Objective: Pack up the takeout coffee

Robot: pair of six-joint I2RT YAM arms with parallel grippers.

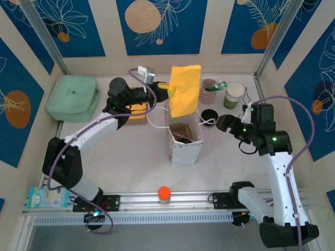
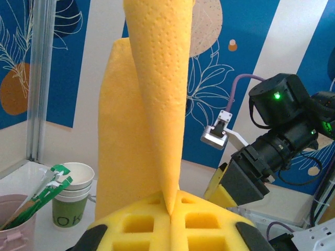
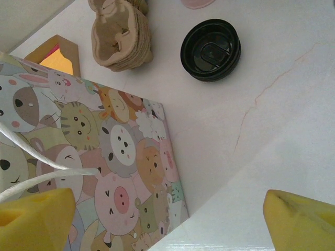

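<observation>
The yellow sheet already hangs with its lower end over the bag's opening, so my left gripper will next bring it down toward the paper bag's opening and release it.
A black cup lid lies on the table just right of the cartoon-animal paper bag. In the right wrist view the lid lies beyond the bag's side. My right gripper hovers open to the right of the lid, and its yellow fingertips hold nothing. My left gripper is shut on a yellow sheet, held upright above the back of the bag. The sheet is pinched between the foam pads.
A pink cup with straws and stacked lidless green cups stand at the back right. A green lunch box sits back left. A brown pulp cup holder lies near the bag. A small bottle with an orange cap rests on the front rail.
</observation>
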